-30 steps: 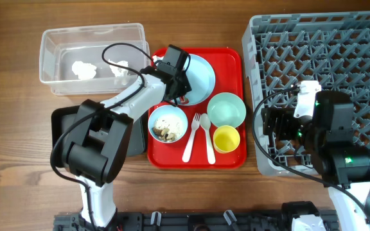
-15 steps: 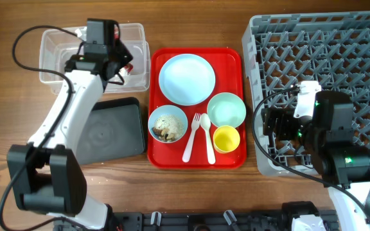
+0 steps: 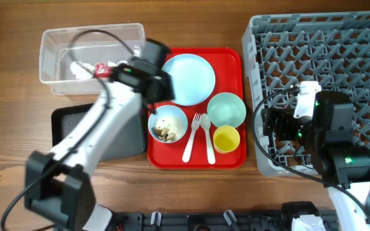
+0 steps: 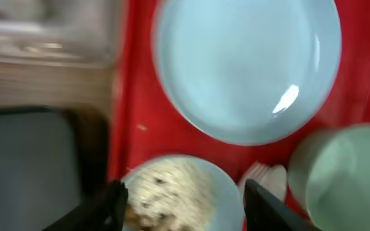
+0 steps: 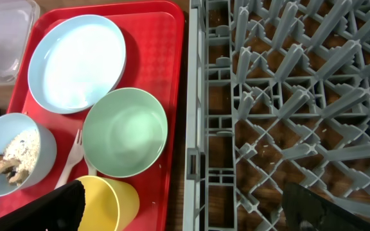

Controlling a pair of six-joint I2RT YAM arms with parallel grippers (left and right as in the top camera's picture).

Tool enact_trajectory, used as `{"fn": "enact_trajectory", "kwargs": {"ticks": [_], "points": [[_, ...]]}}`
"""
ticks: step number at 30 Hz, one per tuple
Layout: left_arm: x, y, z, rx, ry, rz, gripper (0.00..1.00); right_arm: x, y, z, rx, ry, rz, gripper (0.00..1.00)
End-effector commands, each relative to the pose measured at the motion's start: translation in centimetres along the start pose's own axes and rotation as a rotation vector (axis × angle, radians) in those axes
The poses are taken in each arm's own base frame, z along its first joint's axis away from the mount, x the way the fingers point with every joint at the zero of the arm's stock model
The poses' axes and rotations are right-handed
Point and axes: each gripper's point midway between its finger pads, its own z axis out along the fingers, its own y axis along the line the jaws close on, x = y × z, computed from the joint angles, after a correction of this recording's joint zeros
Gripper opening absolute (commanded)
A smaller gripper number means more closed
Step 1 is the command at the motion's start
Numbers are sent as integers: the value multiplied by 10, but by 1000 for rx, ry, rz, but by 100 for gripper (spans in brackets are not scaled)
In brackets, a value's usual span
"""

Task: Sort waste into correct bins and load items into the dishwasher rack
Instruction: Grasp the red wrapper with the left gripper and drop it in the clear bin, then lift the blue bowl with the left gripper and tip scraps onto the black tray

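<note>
I will shift my left gripper and lower it so that it straddles the pale blue bowl's rim beside the fork.
My left gripper (image 3: 154,90) (image 4: 185,208) hangs open above the pale blue bowl (image 3: 167,124) (image 4: 178,192), which holds rice-like food scraps (image 4: 172,189). Nothing is between its fingers. The pale blue plate (image 3: 188,78) (image 4: 246,64), mint bowl (image 3: 227,109) (image 5: 125,131), yellow cup (image 3: 226,138) (image 5: 108,205), fork (image 3: 191,138) and spoon (image 3: 209,138) lie beside it. The clear tub (image 3: 56,45) holds the red wrapper (image 3: 101,66) and white tissue (image 3: 79,69). The left arm partly covers the black tray (image 3: 66,122). My right gripper (image 3: 275,128) (image 5: 185,212) stands open over the left edge of the grey rack (image 3: 326,64) (image 5: 288,109).
The dishes all sit on a flat red serving tray (image 3: 230,58) (image 5: 166,38) between the bins and the rack. Bare wooden table (image 3: 11,160) shows on the left and in front.
The left gripper carried the red wrapper from the plate to the clear tub, let it go there, opened, and swung back over the red tray. The right arm has not moved.
</note>
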Motion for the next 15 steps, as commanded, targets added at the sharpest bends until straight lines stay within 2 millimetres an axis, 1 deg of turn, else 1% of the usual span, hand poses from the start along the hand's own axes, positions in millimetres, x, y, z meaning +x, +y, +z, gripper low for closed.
{"fn": "enact_trajectory", "kwargs": {"ticks": [1, 2, 5, 6, 7, 8, 9, 10, 13, 14, 15], "points": [[55, -41, 34, -6, 132, 169, 60, -8, 5, -6, -22, -22, 13, 100], [70, -49, 46, -18, 167, 206, 60, -8, 5, -6, -22, -21, 13, 100], [95, -57, 66, -47, 227, 251, 59, -8, 5, -6, -22, -21, 13, 100], [104, -58, 75, -62, 251, 268, 57, -7, 5, -6, -22, -17, 14, 100], [111, -57, 84, -78, 273, 275, 49, -7, 5, -6, -22, -17, 14, 100], [114, -54, 89, -91, 287, 269, 42, -7, 5, -6, -22, -16, 14, 100], [115, -53, 92, -98, 295, 269, 27, -7, 5, -6, -22, -16, 14, 100], [115, -52, 92, -99, 295, 268, 4, -7, 5, -6, -22, -16, 14, 100], [107, -50, 85, -119, 258, 273, 4, -7, 5, -6, -21, -16, 14, 100], [103, -47, 79, -136, 240, 277, 4, -7, 5, -6, -21, -16, 13, 100], [98, -47, 64, -141, 223, 278, 4, -7, 5, -6, -22, -16, 14, 100]]}}
